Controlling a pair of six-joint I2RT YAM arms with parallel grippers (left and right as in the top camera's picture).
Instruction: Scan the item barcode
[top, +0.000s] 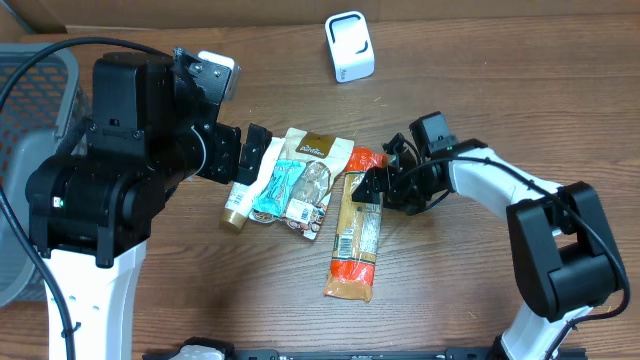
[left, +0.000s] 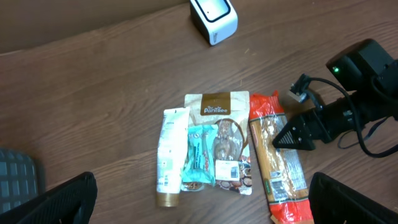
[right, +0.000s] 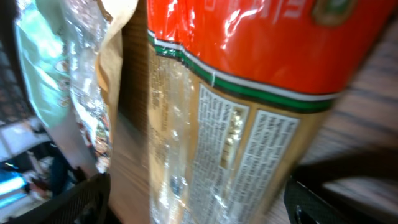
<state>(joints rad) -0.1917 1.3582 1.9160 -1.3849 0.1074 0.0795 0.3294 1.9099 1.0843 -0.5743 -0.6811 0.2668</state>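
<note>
My right gripper should next move slightly lower and back toward its base, with its fingers still spread. It's too early to close them on the long edges of the pack's printed section (right: 202, 193), beside the far orange end.
A long spaghetti pack (top: 355, 238) with orange ends lies on the wooden table, printed label up. My right gripper (top: 376, 180) is at its far end, open, with the pack (right: 249, 124) lying between the spread fingers (right: 81, 199). To the left of the pack lie a brown-topped pouch (left: 225, 143) with a white sticker, a teal snack bag (left: 198, 158) and a cream tube (left: 170, 158). My left gripper (left: 208, 208) hovers above them, open and holding nothing. The white scanner (top: 349, 47) stands at the back.
A grey basket (top: 30, 150) sits at the left edge, mostly behind my left arm. Bare wood surrounds the scanner (left: 213, 17) and runs along the front of the table.
</note>
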